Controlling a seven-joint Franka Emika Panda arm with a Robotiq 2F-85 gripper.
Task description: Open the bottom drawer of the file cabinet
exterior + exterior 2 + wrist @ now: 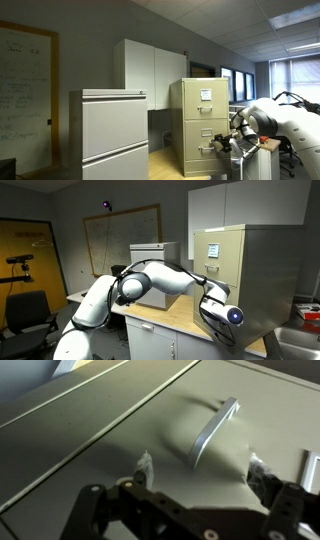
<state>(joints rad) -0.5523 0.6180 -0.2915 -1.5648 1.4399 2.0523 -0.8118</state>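
Observation:
I will move my gripper outward to the metal handle [206, 149] [215, 430] next until its open, spread fingertips are on both sides of the bar, because the handle is farther out and the fingertips still stop short of it.
The beige file cabinet [205, 125] [250, 275] stands on a wooden counter. Its top drawer carries a white paper label. The bottom drawer [203, 142] fills the wrist view [110, 450], shut flush, with its metal handle [215, 430] running diagonally. My gripper [202, 470] is open and empty. Its two fingertips are close in front of the drawer face, just below the handle and spread wider than it, touching nothing. In both exterior views the gripper [224, 140] [213, 304] is at the drawer's front, and the arm hides most of that drawer in one of them.
A wider pale grey lateral cabinet [113, 130] [150, 252] stands next to the file cabinet. White wall cupboards [150, 65] and a whiteboard [25, 90] [122, 230] lie behind. A label holder [311, 465] is beside the handle. An office chair [25, 310] is off to one side.

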